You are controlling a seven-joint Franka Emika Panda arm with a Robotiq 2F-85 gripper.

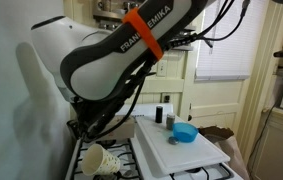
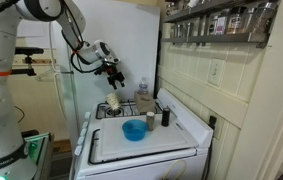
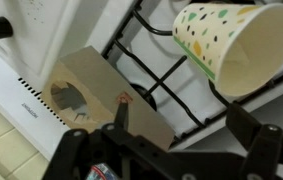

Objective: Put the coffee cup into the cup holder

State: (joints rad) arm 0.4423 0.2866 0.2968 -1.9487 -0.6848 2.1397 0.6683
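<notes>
I should next move my gripper away from the holder, then go down to the coffee cup's open rim [image 1: 94, 158] [image 3: 251, 52], toward the right in the wrist view.
The coffee cup [image 3: 231, 45], cream-white with small coloured dots, lies on its side on the stove grates at the upper right of the wrist view. It also shows in both exterior views [image 1: 99, 158] [image 2: 112, 101]. The brown cardboard cup holder [image 3: 91, 95] rests on the stove to the cup's left, and shows in an exterior view [image 2: 144, 100] beside the cup. My gripper [image 3: 181, 125] is open and empty. It hangs above the stove [image 2: 114, 72], over the gap between cup and holder, touching neither.
A large white board [image 2: 141, 145] covers the front of the stove and carries a blue bowl [image 2: 133, 130] and two small dark containers [image 2: 151, 120]. Black burner grates [image 3: 171, 75] lie under the cup. A wall with shelves [image 2: 221, 25] stands at the side.
</notes>
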